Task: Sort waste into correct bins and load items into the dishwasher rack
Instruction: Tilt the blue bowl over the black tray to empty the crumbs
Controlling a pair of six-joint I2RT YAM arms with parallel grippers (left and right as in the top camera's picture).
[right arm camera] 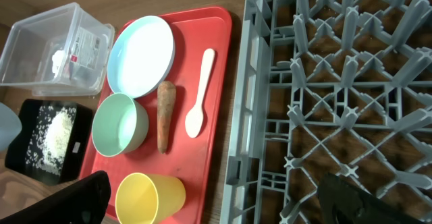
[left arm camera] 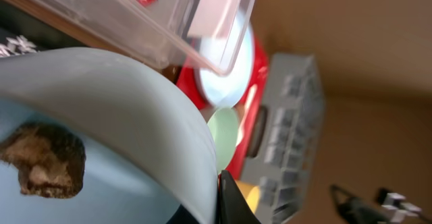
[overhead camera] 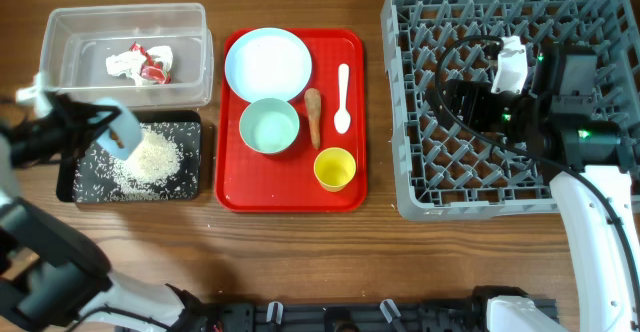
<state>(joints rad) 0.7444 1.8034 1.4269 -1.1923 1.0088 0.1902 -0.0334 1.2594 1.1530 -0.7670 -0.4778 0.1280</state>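
My left gripper carries the bowl to the right in the overhead view and down to release it next, since the tray's bare near corner (overhead camera: pixel 251 179) lies below on that side.
My left gripper (overhead camera: pixel 105 132) is shut on the rim of a pale blue bowl (left arm camera: pixel 121 96), tilted over the black tub (overhead camera: pixel 70 187) that holds white rice (overhead camera: pixel 148 160). A brown food scrap (left arm camera: pixel 44 160) sits inside the held bowl. The clear tub (overhead camera: pixel 60 42) holds the white-and-red wrapper (overhead camera: pixel 140 62). On the red tray (overhead camera: pixel 290 192) are the plate (overhead camera: pixel 267 64), second bowl (overhead camera: pixel 269 126), carrot (overhead camera: pixel 313 114), spoon (overhead camera: pixel 342 97) and yellow cup (overhead camera: pixel 334 168). My right gripper (right arm camera: pixel 216 204) is open and empty above the grey rack (overhead camera: pixel 420 172), near its left side.
Both tubs stand left of the tray, the clear one behind the black one, and the rack stands close to the tray's right edge. Loose rice grains lie around the heap inside the black tub. Bare wood runs along the table's front.
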